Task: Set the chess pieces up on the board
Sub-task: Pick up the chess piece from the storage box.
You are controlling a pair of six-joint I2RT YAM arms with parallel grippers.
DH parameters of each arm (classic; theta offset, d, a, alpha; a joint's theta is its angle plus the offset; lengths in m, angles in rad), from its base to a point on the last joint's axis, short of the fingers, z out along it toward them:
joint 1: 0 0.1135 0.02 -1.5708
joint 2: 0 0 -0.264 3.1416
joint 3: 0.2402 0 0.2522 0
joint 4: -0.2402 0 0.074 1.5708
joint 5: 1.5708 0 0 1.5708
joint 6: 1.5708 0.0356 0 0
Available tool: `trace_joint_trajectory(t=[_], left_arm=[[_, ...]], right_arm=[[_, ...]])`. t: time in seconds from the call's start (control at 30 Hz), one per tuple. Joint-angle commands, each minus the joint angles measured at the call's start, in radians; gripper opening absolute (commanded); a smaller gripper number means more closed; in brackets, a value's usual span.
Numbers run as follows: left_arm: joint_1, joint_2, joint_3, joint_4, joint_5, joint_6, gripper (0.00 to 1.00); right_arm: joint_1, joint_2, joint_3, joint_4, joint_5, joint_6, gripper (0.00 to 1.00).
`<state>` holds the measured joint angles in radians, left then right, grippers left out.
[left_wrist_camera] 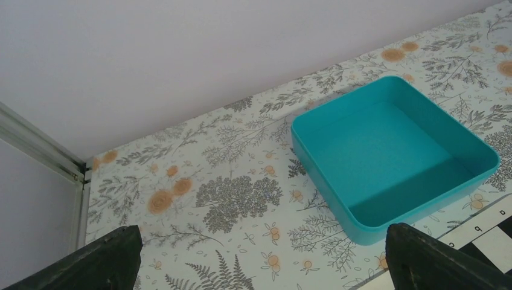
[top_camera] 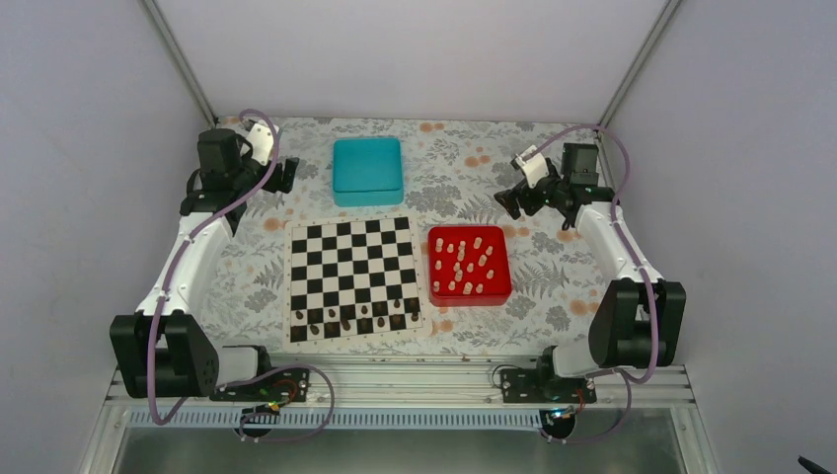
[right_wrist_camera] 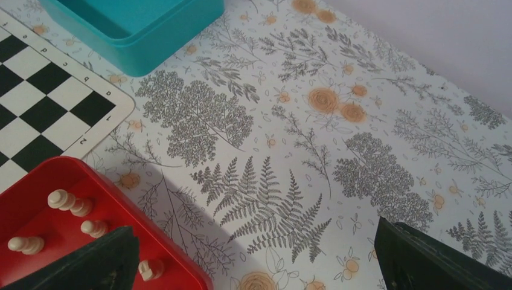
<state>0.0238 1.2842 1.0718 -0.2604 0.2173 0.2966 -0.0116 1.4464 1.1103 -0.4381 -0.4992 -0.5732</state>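
Note:
The board's far rows are still empty, so next I need to lower my right gripper back toward the red tray, onto the notched cream piece [top_camera: 478, 242] beside the tray's far side.
The black-and-white board [top_camera: 345, 259] lies flat in the middle of the table, and its corner shows in the right wrist view [right_wrist_camera: 42, 103]. Several cream chess pieces [top_camera: 467, 263] lie loose in a red tray [top_camera: 470, 298] just right of the board; a few of these pieces [right_wrist_camera: 69, 202] show in the right wrist view. My left gripper [top_camera: 286, 176] hovers at the back left, open over bare cloth [left_wrist_camera: 262, 241]. At the back right my right gripper [top_camera: 508, 202] is open too, with nothing between its fingers [right_wrist_camera: 256, 232].
An empty teal box [top_camera: 367, 170] stands behind the board, close to the left gripper's right finger [left_wrist_camera: 435, 260]. Dark brown pieces [top_camera: 355, 318] stand on the board's two nearest rows. The red tray's corner [right_wrist_camera: 90, 169] lies under the right gripper's left finger. A floral cloth covers the table.

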Motion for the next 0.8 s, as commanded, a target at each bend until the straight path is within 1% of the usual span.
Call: trace_joint_trajectory(t=[0.0,0.1,0.2,0.3,0.37,0.43,0.57,0.67,0.73,0.77], left_arm=[[-0.005,-0.016,0.024,-0.001,0.004,-0.002,1.0],[-0.005,-0.008,0.035,-0.019,0.021,0.0,1.0],[-0.005,-0.017,0.028,-0.016,0.034,0.009,1.0],[-0.005,-0.026,0.025,-0.011,0.022,0.009,1.0],[-0.005,-0.03,0.022,-0.008,0.016,0.013,1.0],[-0.005,-0.032,0.016,-0.004,0.012,0.019,1.0],[-0.005,-0.023,0.008,0.002,0.007,0.026,1.0],[-0.005,-0.014,0.007,0.004,0.001,0.027,1.0],[-0.006,-0.012,0.007,0.006,-0.001,0.029,1.0],[-0.005,-0.012,0.007,0.007,-0.003,0.029,1.0]], right_arm=[[0.018,-0.025,-0.004,-0.054,0.027,-0.052,1.0],[0.026,-0.024,-0.003,-0.081,0.02,-0.079,1.0],[0.035,-0.034,-0.002,-0.11,-0.022,-0.129,1.0],[0.068,-0.053,-0.001,-0.143,-0.053,-0.171,0.99],[0.113,-0.056,0.009,-0.191,-0.048,-0.204,0.94],[0.18,-0.054,0.013,-0.225,0.011,-0.195,0.92],[0.296,-0.02,-0.001,-0.28,0.158,-0.157,0.77],[0.317,0.024,-0.02,-0.274,0.235,-0.116,0.66],[0.317,0.042,-0.044,-0.254,0.248,-0.106,0.59],[0.317,0.046,-0.053,-0.242,0.25,-0.103,0.57]])
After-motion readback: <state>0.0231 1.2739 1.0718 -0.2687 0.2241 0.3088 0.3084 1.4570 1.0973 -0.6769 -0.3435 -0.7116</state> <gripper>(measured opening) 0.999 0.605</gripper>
